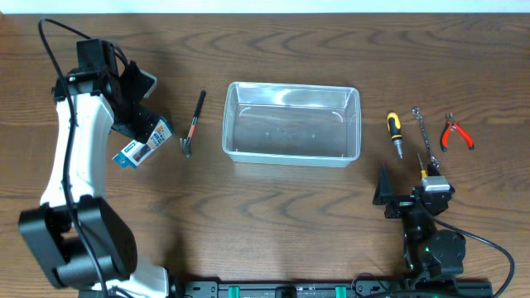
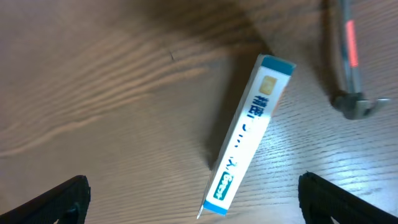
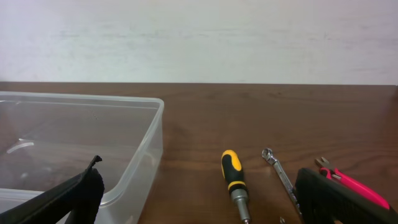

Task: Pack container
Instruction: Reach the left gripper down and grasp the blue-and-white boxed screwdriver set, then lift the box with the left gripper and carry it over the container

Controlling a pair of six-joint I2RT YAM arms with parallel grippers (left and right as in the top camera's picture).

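Note:
My left gripper needs to go down over the small blue-and-white box [image 1: 142, 143] [image 2: 247, 137] next and close on its long sides, because the box is still below my open fingers, lined up with the gap between them.
The clear plastic container [image 1: 291, 124] stands empty in the middle of the table; its corner shows in the right wrist view [image 3: 134, 155]. My left gripper [image 1: 137, 124] is open and hovers over a small blue-and-white box [image 1: 142, 143], which lies on the wood between its fingers in the left wrist view [image 2: 249, 134]. A small hammer [image 1: 193, 124] lies right of the box, its head in the left wrist view [image 2: 354, 102]. My right gripper [image 1: 406, 192] is open and empty near the front edge. Ahead of it lie a yellow-and-black screwdriver [image 3: 233, 180], a thin wrench [image 3: 278, 174] and red pliers [image 3: 348, 183].
The screwdriver [image 1: 395, 132], wrench [image 1: 423, 132] and red pliers [image 1: 455, 132] lie in a row right of the container. A pale wall rises behind the table's far edge [image 3: 249, 82].

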